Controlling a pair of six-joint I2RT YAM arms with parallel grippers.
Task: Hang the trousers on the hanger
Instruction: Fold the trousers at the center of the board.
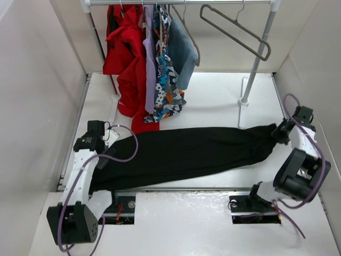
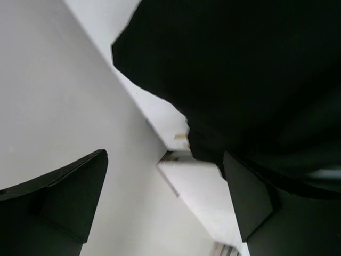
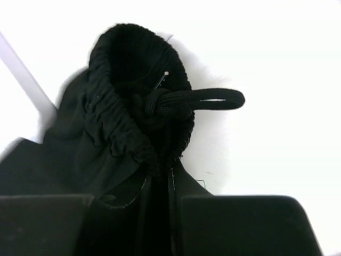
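I should next bring the waistband in my right gripper across onto the trousers' leg ends and let go of it, because they are to its left in the top view.
The black trousers (image 1: 186, 152) lie stretched across the table from left to right. My right gripper (image 1: 278, 133) is shut on their bunched waistband end at the right. In the right wrist view the gathered waistband (image 3: 122, 122) and a knotted drawstring loop (image 3: 213, 98) rise from between my right gripper's (image 3: 136, 198) fingers. My left gripper (image 1: 100, 159) is open at the trousers' left end. In the left wrist view its jaws (image 2: 165, 157) stand wide apart, with the black fabric (image 2: 240, 69) above and against the right finger. The grey-beige hanger (image 1: 234, 29) hangs tilted on the rail at the back right.
A clothes rail (image 1: 176, 2) runs across the back. Red (image 1: 125, 53), lilac, patterned (image 1: 166, 80) and blue-grey (image 1: 184, 50) clothes hang on its left half. Its white right post (image 1: 256, 64) stands on the table behind the trousers. White walls enclose both sides.
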